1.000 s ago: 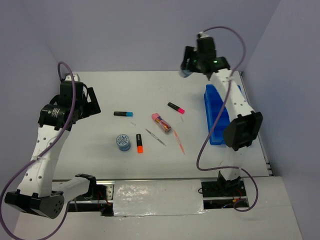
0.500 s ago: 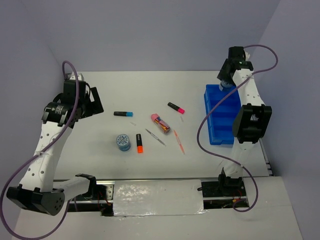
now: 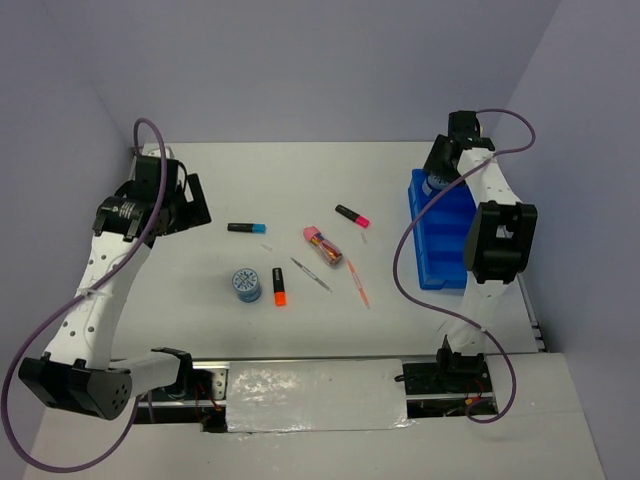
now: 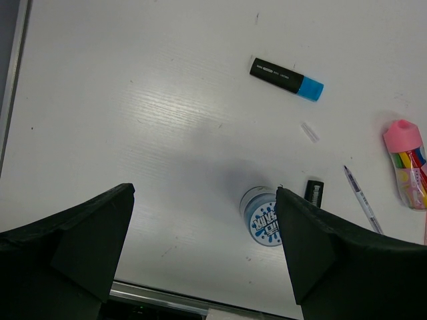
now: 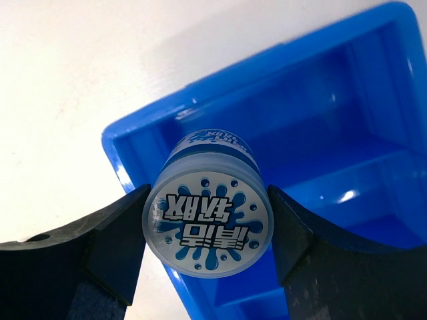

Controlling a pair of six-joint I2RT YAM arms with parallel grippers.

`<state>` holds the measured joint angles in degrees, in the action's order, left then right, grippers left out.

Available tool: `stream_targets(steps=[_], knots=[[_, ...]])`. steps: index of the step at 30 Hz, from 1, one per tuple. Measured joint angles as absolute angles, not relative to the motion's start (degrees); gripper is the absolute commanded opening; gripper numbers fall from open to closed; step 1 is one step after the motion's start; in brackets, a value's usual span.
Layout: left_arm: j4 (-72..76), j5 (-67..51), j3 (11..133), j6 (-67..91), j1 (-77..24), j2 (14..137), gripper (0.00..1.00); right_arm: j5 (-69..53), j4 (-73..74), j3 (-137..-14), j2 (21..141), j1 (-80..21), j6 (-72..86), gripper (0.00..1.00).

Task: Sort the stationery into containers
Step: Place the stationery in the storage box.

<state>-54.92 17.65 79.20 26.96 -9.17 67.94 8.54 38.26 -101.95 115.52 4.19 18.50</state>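
I will next lower my right gripper into the blue tray's far corner on the side of the markers, because the blue-patterned jar is already hanging inside the tray's rim there.
My right gripper [image 5: 208, 220] is shut on a round blue-patterned jar [image 5: 208, 230], held over the far left corner of the blue tray [image 5: 320, 87]. From above, that gripper [image 3: 440, 178] hangs at the far end of the tray [image 3: 445, 255]. A second jar [image 3: 246, 284] stands on the table beside the orange-ended marker [image 3: 279, 286]. The blue-ended marker [image 3: 246, 228], pink-ended marker [image 3: 352, 215], pink case [image 3: 322, 245], grey pen [image 3: 311, 274] and pink pen [image 3: 358, 283] lie mid-table. My left gripper [image 4: 203, 193] is open above the table, left of the standing jar [image 4: 262, 215].
The table's near metal edge [image 4: 160, 297] shows under my left gripper. Side walls close in on both sides, and the tray stands against the right one. A small clear cap [image 4: 309, 132] lies near the blue-ended marker [image 4: 287, 79].
My right arm has swung from the back middle to the tray's far end and lowered, carrying the jar. The left arm has drifted slightly back, still open.
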Motion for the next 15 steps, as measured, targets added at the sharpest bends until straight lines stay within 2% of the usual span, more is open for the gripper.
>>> stream_targets(steps=[7,10,11,13,15], knots=[[-54.7,17.65,79.22,26.96,-9.17,69.47,0.99,6.57,35.88,-102.24,117.01,4.4,18.04,0.0],[-54.59,17.65,79.4,26.96,-9.17,70.48,0.99,6.39,35.73,-103.24,118.76,4.51,18.0,0.11],[-54.5,17.65,79.5,26.96,-9.17,70.85,0.99,6.37,35.64,-103.26,119.28,4.56,17.96,0.35],[-54.35,17.67,79.72,26.94,-9.17,71.33,0.99,6.37,35.83,-103.26,120.2,4.56,17.93,0.66],[-54.33,17.69,80.05,26.94,-9.17,71.57,0.99,6.31,36.07,-103.26,120.7,4.6,17.91,0.81]])
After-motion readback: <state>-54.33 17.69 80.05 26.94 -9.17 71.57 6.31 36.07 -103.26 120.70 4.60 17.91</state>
